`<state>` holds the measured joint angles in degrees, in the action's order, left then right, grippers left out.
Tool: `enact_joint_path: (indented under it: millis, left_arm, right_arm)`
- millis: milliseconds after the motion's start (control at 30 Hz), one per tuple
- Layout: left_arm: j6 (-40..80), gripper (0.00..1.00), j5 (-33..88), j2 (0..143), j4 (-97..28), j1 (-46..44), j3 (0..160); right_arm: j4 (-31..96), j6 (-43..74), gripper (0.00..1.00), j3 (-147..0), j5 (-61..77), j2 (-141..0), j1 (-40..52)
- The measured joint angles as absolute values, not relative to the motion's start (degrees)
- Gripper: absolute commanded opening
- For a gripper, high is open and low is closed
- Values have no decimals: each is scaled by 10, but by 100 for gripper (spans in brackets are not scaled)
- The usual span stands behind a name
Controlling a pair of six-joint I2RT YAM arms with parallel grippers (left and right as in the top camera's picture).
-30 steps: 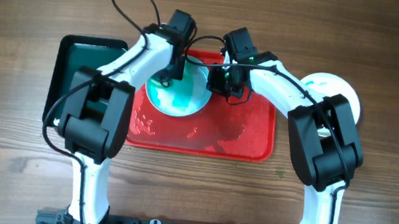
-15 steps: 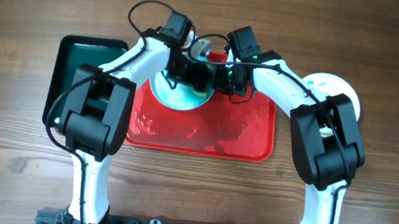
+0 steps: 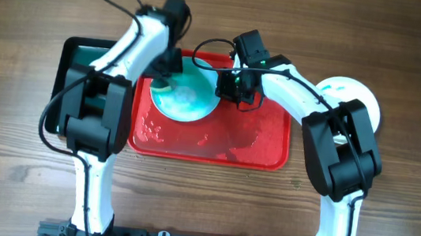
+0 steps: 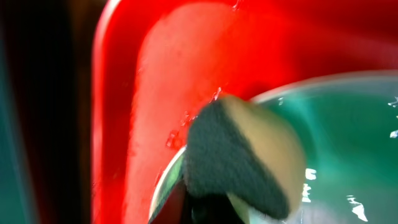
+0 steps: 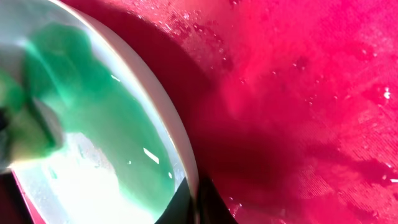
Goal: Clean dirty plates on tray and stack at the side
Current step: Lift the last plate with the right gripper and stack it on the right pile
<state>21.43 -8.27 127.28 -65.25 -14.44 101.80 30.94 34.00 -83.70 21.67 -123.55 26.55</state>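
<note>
The robot's right gripper will next lift across, then lower and let go of the plate [image 3: 189, 98] onto the white plate ware [image 3: 350, 96], because that is to the gripper's right in the overhead view.
A white plate [image 3: 189, 98] smeared with teal-green lies on the red tray [image 3: 255, 143], tilted up on its right side. My right gripper [image 3: 228, 86] is shut on the plate's right rim; the right wrist view shows the jaws [image 5: 194, 208] pinching the rim of the plate [image 5: 93, 137] above the wet tray [image 5: 298, 93]. My left gripper [image 3: 167, 64] is shut on a sponge [image 4: 242, 155], dark on one side and tan on the other, pressed on the plate's upper left edge [image 4: 348, 137]. The left jaws [image 4: 205, 213] are mostly hidden behind the sponge.
A dark green bin [image 3: 78, 59] stands left of the tray, partly under my left arm. White plate ware [image 3: 350, 93] lies on the wood table to the right, mostly hidden by my right arm. Water drops and wet smears lie on the tray floor [image 3: 149, 131].
My left gripper has swept the sponge from the plate's right side to its upper left edge. The right gripper has kept its hold on the rim.
</note>
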Motion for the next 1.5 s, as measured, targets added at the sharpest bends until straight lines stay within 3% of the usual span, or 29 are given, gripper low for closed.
enact_joint_path:
  millis: [200,467,700,1000,1267,1500]
  left_arm:
    - [218,4,-61,1281,-785,-109,1212]
    - [218,4,-43,1279,-743,-115,1213]
    - [220,4,-6,1279,-713,-116,1167]
    - [220,4,-1,1279,-711,-116,1166]
    - [220,4,-1,1279,-710,-116,1166]
    - [220,4,-1,1279,-710,-116,1166]
  right_arm:
    - [385,317,4,-837,148,-1210,260]
    - [516,267,4,-837,-200,-1022,274]
    - [617,274,4,-837,-509,-960,394]
    - [642,293,4,-837,-740,-960,499]
    - [620,275,4,-837,-838,-960,514]
    - [594,269,4,-837,-800,-960,514]
